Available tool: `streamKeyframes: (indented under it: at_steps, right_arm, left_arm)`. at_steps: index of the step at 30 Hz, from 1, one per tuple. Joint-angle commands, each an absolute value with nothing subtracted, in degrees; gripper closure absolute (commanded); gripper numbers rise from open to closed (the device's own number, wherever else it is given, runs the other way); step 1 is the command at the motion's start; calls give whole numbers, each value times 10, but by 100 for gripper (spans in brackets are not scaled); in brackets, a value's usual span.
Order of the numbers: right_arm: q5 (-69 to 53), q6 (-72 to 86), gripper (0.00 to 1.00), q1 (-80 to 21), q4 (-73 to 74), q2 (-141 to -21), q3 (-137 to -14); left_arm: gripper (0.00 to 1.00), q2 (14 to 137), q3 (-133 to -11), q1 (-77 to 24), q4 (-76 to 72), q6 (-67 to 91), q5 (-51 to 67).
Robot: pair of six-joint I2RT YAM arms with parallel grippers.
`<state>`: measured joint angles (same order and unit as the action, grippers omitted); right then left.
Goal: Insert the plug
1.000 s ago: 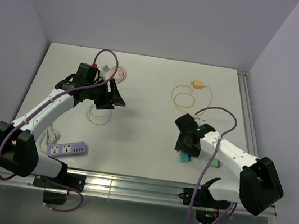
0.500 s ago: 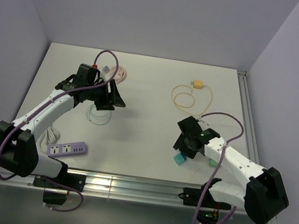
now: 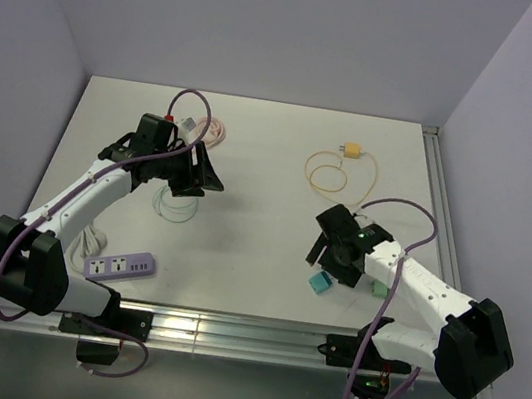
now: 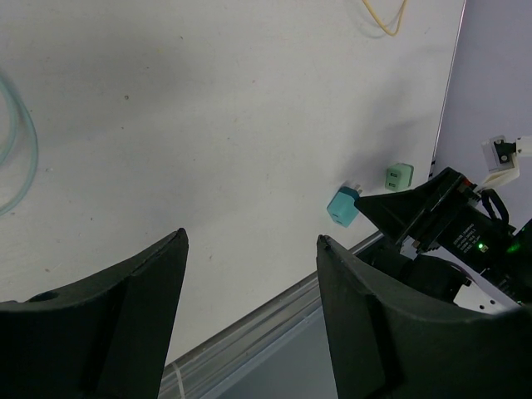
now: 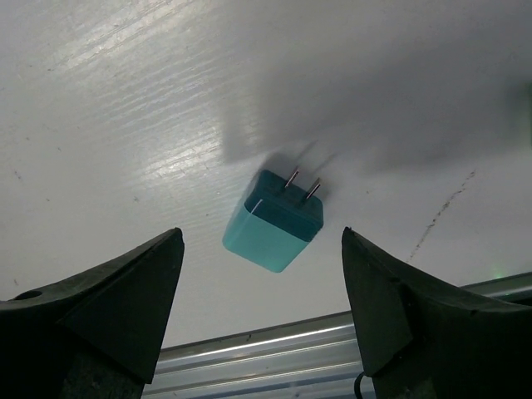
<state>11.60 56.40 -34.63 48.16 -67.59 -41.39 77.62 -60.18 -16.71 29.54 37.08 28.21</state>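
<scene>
The teal cube plug (image 3: 321, 282) sits crooked, so my right gripper needs to turn slightly first and then lower to grab it on either side of its prongs.
A teal cube plug (image 3: 321, 282) lies on the white table near the front edge, its two prongs pointing away from the edge. It also shows in the right wrist view (image 5: 274, 220) and the left wrist view (image 4: 342, 206). My right gripper (image 3: 321, 257) hovers just above it, open and empty (image 5: 261, 234), with one finger on each side of the plug and not touching it. A purple power strip (image 3: 120, 266) lies at the front left. My left gripper (image 3: 211, 179) is open and empty (image 4: 251, 238) over the table's left middle.
A pale green cube plug (image 3: 380, 289) lies right of the teal one, partly under the right arm, and shows in the left wrist view (image 4: 399, 176). A yellow plug (image 3: 352, 152) with a coiled yellow cable lies at the back right. Coiled cables (image 3: 176, 204) lie beneath the left gripper.
My right wrist has shifted a little to the right and the arm's elbow has swung right. The teal plug now lies slightly further left. The left arm has not moved.
</scene>
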Motion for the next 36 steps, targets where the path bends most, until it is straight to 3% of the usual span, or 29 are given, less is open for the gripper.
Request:
streamKeyframes:
  at_steps: [1, 8, 25, 31, 32, 33, 34, 36]
  right_arm:
    - [139, 611, 16, -350, 495, -680, -429]
    - [124, 660, 16, -350, 483, -720, -410]
    - [109, 712, 32, -350, 388, -716, -338]
    - [98, 696, 66, -351, 349, -716, -329]
    - [94, 689, 85, -350, 338, -709, -328]
    - [90, 686, 94, -350, 323, -705, -328]
    - [87, 677, 100, -350, 313, -694, -326]
    - [83, 660, 100, -351, 281, -678, -323]
  left_arm:
    - [32, 770, -600, -167, 276, 363, 287]
    - [32, 770, -599, -167, 275, 363, 289]
    - [33, 773, -590, -167, 266, 369, 309]
    - [29, 759, -587, -167, 258, 367, 299]
    - [29, 757, -584, -167, 256, 368, 299]
    - [28, 752, -583, -167, 251, 369, 298]
    - [27, 747, -580, -167, 249, 370, 291]
    - [27, 738, -578, -167, 247, 369, 280]
